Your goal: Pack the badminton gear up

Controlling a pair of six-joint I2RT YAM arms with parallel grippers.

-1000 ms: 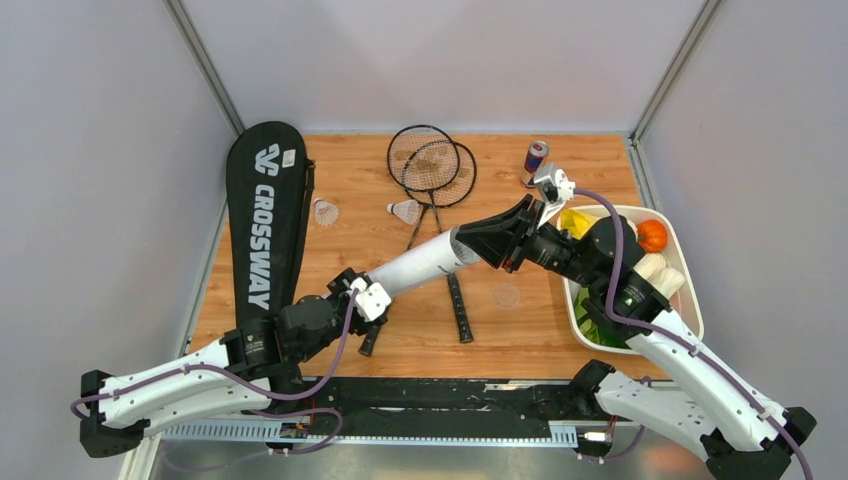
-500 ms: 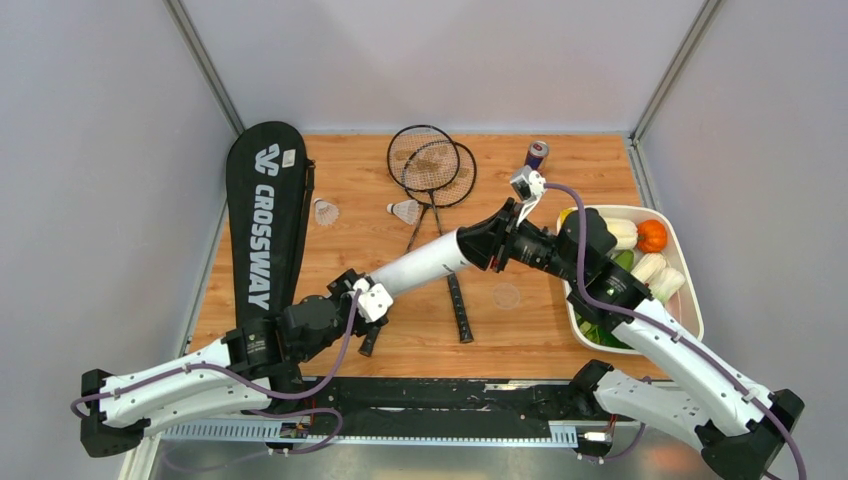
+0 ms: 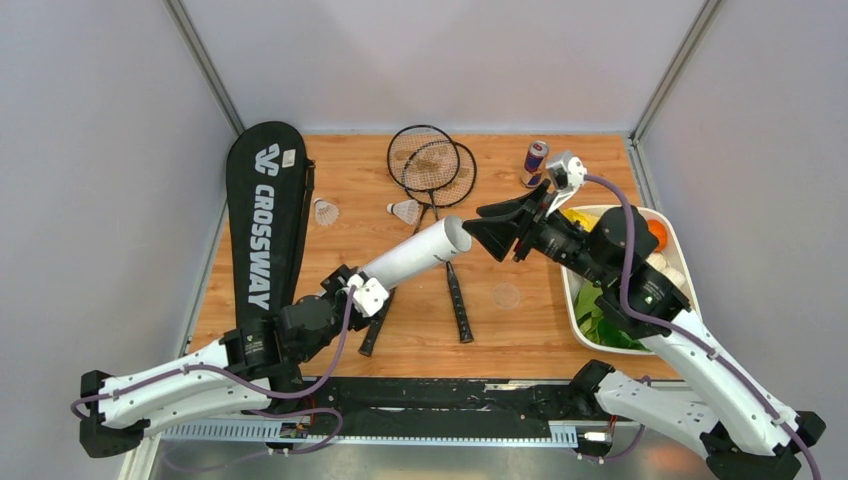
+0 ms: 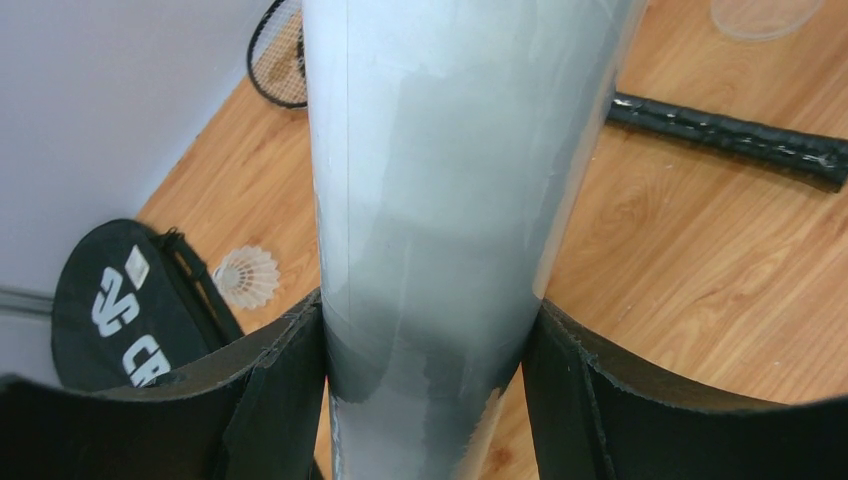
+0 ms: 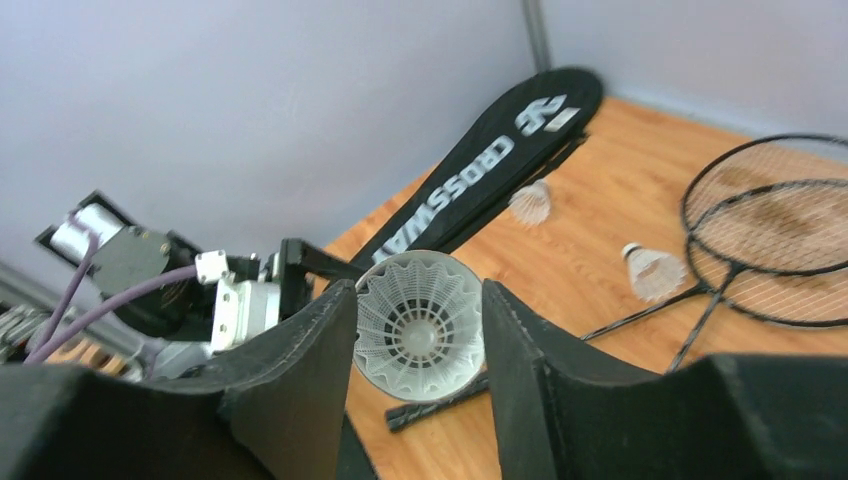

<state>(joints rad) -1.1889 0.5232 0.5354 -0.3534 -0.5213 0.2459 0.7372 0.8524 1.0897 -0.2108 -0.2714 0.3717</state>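
Observation:
My right gripper tilts down and lowers onto that shuttlecock's skirt edge next, since one shuttlecock still lies loose beside the racket heads.
My left gripper is shut on the white tube and holds it slanted up to the right. A white shuttlecock sits inside the tube's open mouth. My right gripper is open and empty just off that mouth. Two shuttlecocks lie on the table. Two black rackets lie crossed at the back. The black CROSSWAY bag lies along the left edge.
A red-and-blue can stands at the back right. A white tray of vegetables sits under my right arm. A clear round lid lies right of the racket handles. Walls close three sides.
My right gripper has pulled back to the right, off the tube's mouth, leaving the shuttlecock in the tube. The tube's free end has swung slightly left.

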